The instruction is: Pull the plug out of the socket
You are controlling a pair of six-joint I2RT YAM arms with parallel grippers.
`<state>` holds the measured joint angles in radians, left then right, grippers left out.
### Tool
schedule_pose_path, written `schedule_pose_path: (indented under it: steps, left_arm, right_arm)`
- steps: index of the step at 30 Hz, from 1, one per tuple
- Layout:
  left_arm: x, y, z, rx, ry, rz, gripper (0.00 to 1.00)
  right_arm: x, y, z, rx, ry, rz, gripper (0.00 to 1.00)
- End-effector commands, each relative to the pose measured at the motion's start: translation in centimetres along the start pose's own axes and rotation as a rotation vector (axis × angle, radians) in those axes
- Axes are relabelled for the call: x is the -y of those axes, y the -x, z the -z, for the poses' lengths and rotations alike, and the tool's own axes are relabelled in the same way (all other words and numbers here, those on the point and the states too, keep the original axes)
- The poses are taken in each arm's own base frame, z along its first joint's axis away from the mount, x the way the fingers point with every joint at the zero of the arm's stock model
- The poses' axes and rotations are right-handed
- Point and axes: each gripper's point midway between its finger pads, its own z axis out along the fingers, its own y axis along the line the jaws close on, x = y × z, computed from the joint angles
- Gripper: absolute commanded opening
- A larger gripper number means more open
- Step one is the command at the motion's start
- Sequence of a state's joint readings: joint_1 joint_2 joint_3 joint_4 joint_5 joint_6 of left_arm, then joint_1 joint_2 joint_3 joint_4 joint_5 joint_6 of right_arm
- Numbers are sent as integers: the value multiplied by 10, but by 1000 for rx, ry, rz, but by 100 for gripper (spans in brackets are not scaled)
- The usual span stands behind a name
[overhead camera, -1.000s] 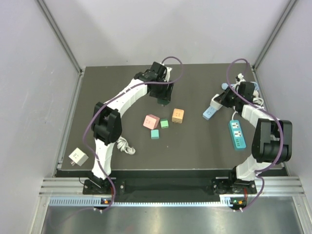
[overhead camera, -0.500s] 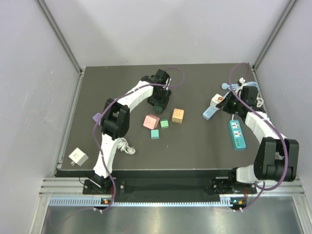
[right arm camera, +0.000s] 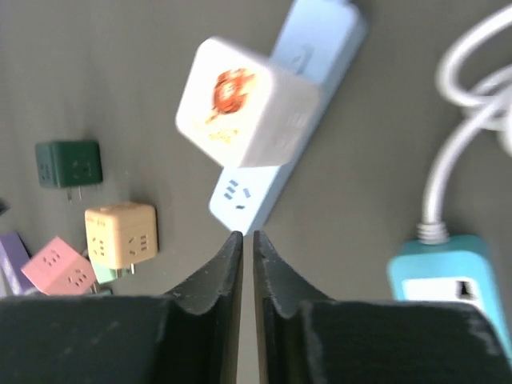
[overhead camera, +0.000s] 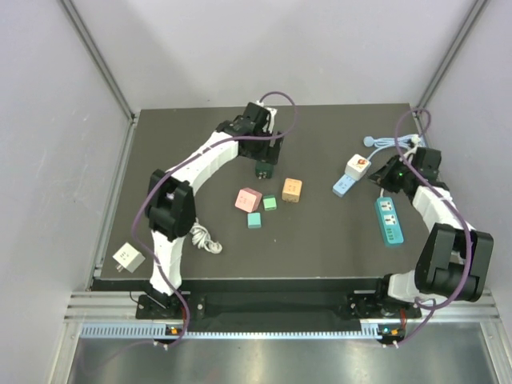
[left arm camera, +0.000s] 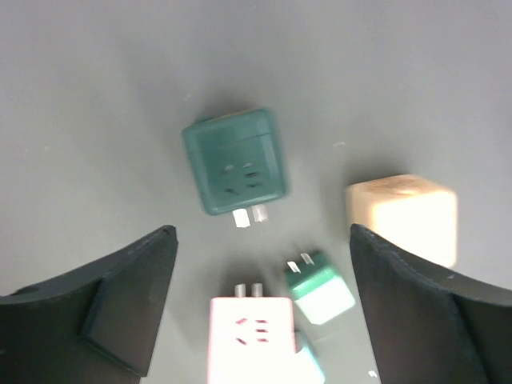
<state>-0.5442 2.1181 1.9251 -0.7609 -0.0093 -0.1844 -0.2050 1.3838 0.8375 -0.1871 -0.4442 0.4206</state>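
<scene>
Next, the left gripper moves open toward the right in the top view and lowers around the white plug point(overhead camera: 356, 166), because the plug sits in the socket.
The white plug point(overhead camera: 356, 166) with an orange logo sits plugged into the far end of the light blue socket strip point(overhead camera: 345, 186). In the right wrist view the plug point(right arm camera: 244, 108) stands on the strip point(right arm camera: 244, 196) just ahead of my right gripper point(right arm camera: 247, 234). That gripper is shut and empty, a little short of the strip's near end, and in the top view point(overhead camera: 387, 175) it is to the right of the plug. My left gripper point(left arm camera: 262, 232) is open and empty, hovering above a dark green adapter cube point(left arm camera: 235, 164).
A teal socket strip point(overhead camera: 390, 220) with a white cable point(right arm camera: 472, 88) lies at the right edge. A tan cube point(overhead camera: 292, 190), a pink cube point(overhead camera: 248, 199) and small green plugs point(overhead camera: 270, 203) lie mid-table. A white adapter point(overhead camera: 128, 256) and coiled cord point(overhead camera: 206, 238) lie front left.
My right gripper has drawn back to the right, away from the white plug, which stays on the blue strip. My left arm has shifted above the dark green cube, now lying uncovered.
</scene>
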Motion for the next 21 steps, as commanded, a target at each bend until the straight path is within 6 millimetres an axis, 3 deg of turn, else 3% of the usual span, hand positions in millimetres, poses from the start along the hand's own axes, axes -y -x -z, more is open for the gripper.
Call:
schedule_pose_path:
  steps: [1,2,3,5,9,10,11,12,13,14,15,16,18,19,21]
  left_arm:
    - [32,55,53,283,-157,-9,90]
    - [50,60,58,330,-229,-34,89]
    - [61,79,66,437,-273,-54,88]
    - [86,73,66,487,-339,-98,87]
    - [136,88,65,590,-424,-179,88]
    - [146,89,52,599,-426,-204,89]
    - [165,87,50,603,-442,-233,90]
    - [175,96,52,633,-432,-247,91]
    - [184,92,37,635,-421,-290,94]
    - [203,87,34,644,-430,-323,95]
    - [209,95,35,681,-400,-355,97]
    - [225,87,21,676,-398,-386,98]
    - [238,96,19,713,-382,-407,98]
    - [246,88,2,696,-376,-422,98]
    - [255,93,-13,704,-381,-411,99]
  right_arm:
    - [11,24,7,65,41,-49,11]
    - [10,26,7,68,58,-60,13]
    - [15,27,4,65,53,-82,13]
    - [16,34,-1,68,54,-84,14]
    - [29,43,-21,59,40,-127,16]
    - [29,47,-25,59,45,-130,17]
    - [27,60,-28,72,54,-122,17]
    - [33,60,-36,55,48,-138,18]
    - [33,65,-39,62,50,-138,18]
    - [33,76,-40,80,53,-137,18]
    - [37,76,-45,72,47,-154,18]
    - [35,87,-47,88,49,-146,18]
    - [39,87,-55,74,45,-162,18]
    - [37,93,-56,83,59,-156,19]
    - [40,93,-63,73,60,-162,20]
